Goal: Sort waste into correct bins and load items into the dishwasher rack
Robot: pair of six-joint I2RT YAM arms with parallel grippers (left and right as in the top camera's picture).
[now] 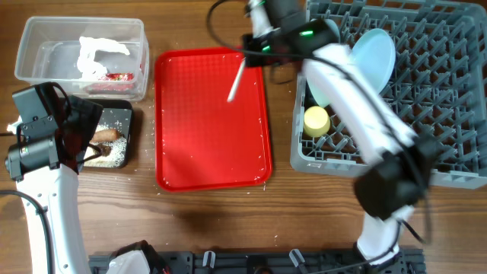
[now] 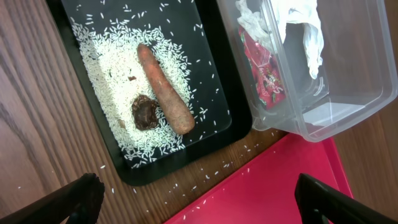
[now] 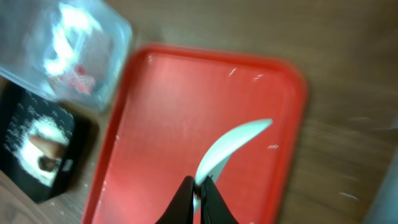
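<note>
The rack's wires beside the yellow cup are empty, so next I need to swing my right gripper to the right in the overhead view and down to release the spoon (image 1: 237,81) on them.
My right gripper (image 3: 199,186) is shut on the handle of the white spoon (image 3: 233,140) and holds it above the flat red tray; in the overhead view the spoon (image 1: 237,81) hangs from the gripper (image 1: 251,55). My left gripper (image 2: 202,208) is open and empty, above the table beside the black tray (image 2: 214,28). That tray holds loose rice (image 2: 115,59), the carrot (image 2: 165,87) and the brown lump (image 2: 144,113). The clear tub (image 2: 348,106) holds white tissue (image 2: 298,28) and the red wrapper (image 2: 264,68). The grey rack (image 1: 449,91) holds a pale plate (image 1: 377,53), a teal bowl (image 1: 314,93) and the yellow cup (image 1: 316,120). The white bowl is hidden.
The flat red serving tray (image 1: 213,144) lies mid-table between the bins and the rack. Stray rice grains (image 2: 249,146) lie on the wood and on the tray's corner. My right arm (image 1: 358,99) crosses the rack's left part. A black rail runs along the front edge (image 1: 251,262).
</note>
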